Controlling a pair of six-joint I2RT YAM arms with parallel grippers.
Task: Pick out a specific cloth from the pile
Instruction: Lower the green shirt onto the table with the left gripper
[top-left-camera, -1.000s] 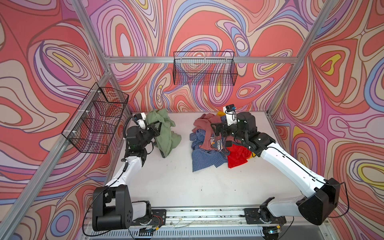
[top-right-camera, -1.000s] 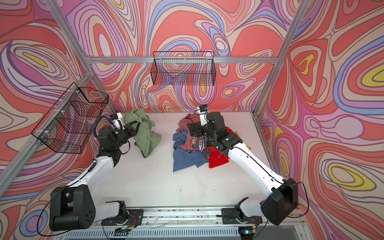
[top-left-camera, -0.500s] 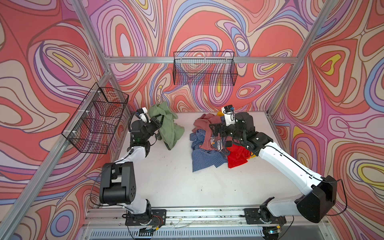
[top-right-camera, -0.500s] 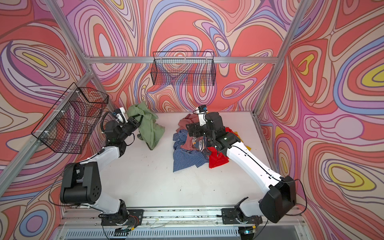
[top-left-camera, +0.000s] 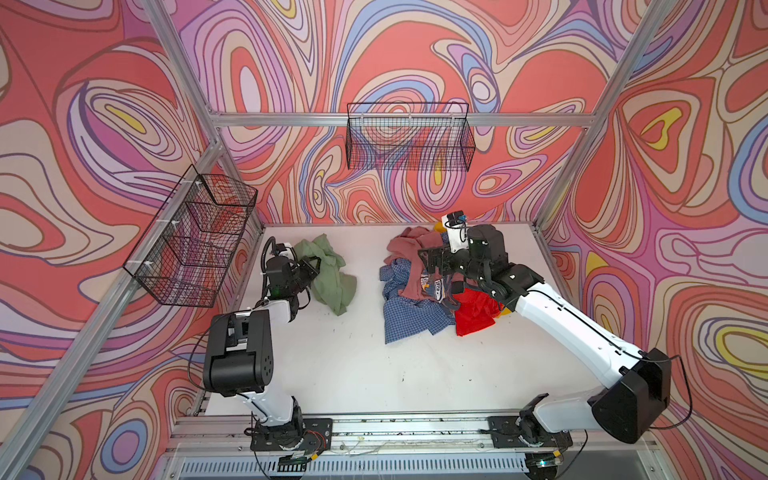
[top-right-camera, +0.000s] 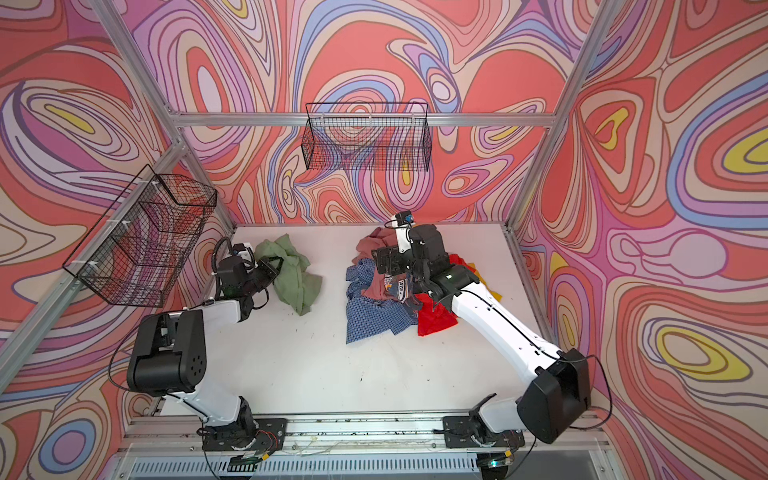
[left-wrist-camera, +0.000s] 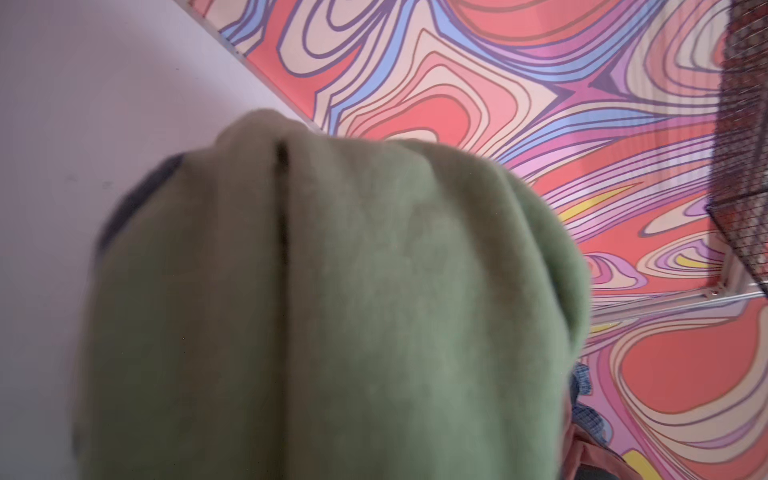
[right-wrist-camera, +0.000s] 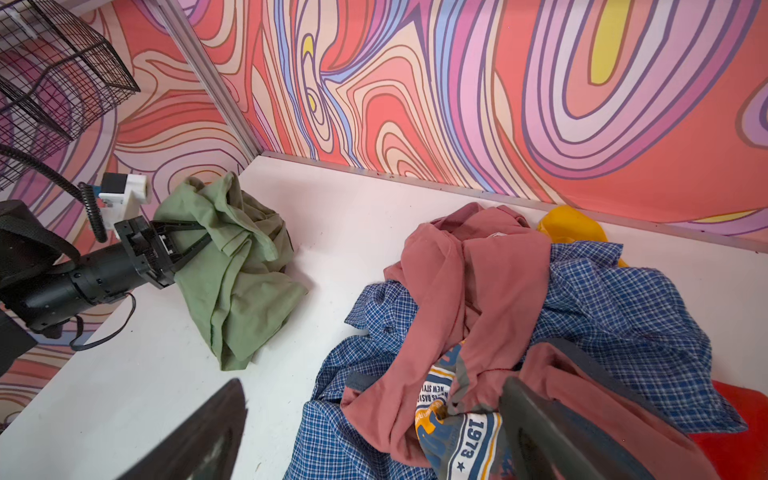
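I will next tip my left gripper downward, lower the cloth's folds toward the cloth's lower end and let go, because that end already rests on the table clear of the pile.
The cloth is plain sage green and sits at the back left of the table, apart from the pile. My left gripper is shut on its upper folds, and its lower end rests on the table. In the left wrist view the cloth fills the middle of the frame and hides the jaws. The pile holds a dusty-pink top, a blue checked shirt, a printed garment, and red and yellow pieces. My right gripper hovers open over its near-left side, holding nothing.
A wire basket hangs on the left wall close to my left arm, and another wire basket hangs on the back wall. The white table is bounded by patterned walls and aluminium posts. A strip of bare table separates cloth and pile.
My left arm has lowered its gripper, which stays shut on the green cloth. The cloth's lower end has sunk onto the table. The right gripper has hardly moved.
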